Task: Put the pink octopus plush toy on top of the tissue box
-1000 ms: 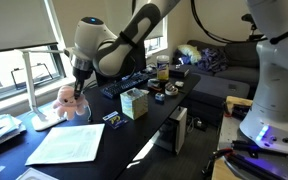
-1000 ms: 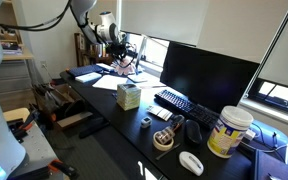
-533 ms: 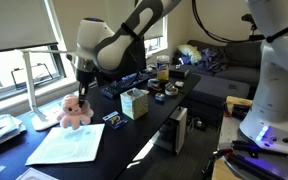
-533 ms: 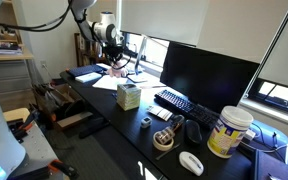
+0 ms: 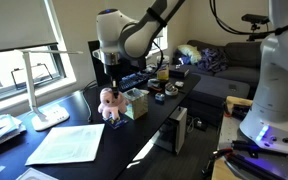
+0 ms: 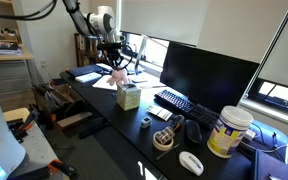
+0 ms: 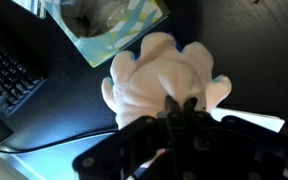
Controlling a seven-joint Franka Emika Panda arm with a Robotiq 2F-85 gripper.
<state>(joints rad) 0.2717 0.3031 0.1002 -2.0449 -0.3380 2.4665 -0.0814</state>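
The gripper rises over the tissue box's open top [image 5: 136, 93] [image 7: 82, 14] next, since the toy hangs beside the box, then brings the toy down onto it.
The pink octopus plush toy [image 5: 109, 102] hangs from my gripper [image 5: 112, 86], lifted above the dark desk just beside the tissue box [image 5: 135, 103]. In an exterior view the toy [image 6: 118, 77] is above and behind the tan cube box [image 6: 128, 96]. In the wrist view the gripper [image 7: 181, 104] is shut on the pale pink plush [image 7: 164, 75], and the tissue box [image 7: 109, 25] with its open top lies at the upper left, apart from the toy.
A white paper sheet [image 5: 66, 145] lies on the desk near the front. A keyboard [image 6: 176, 103], monitor [image 6: 206, 70], a white lamp [image 5: 34, 95] and several small items [image 5: 164, 92] stand around. A small dark card packet [image 5: 113, 120] lies by the box.
My gripper has carried the pink octopus sideways from near the lamp to right beside the tissue box.
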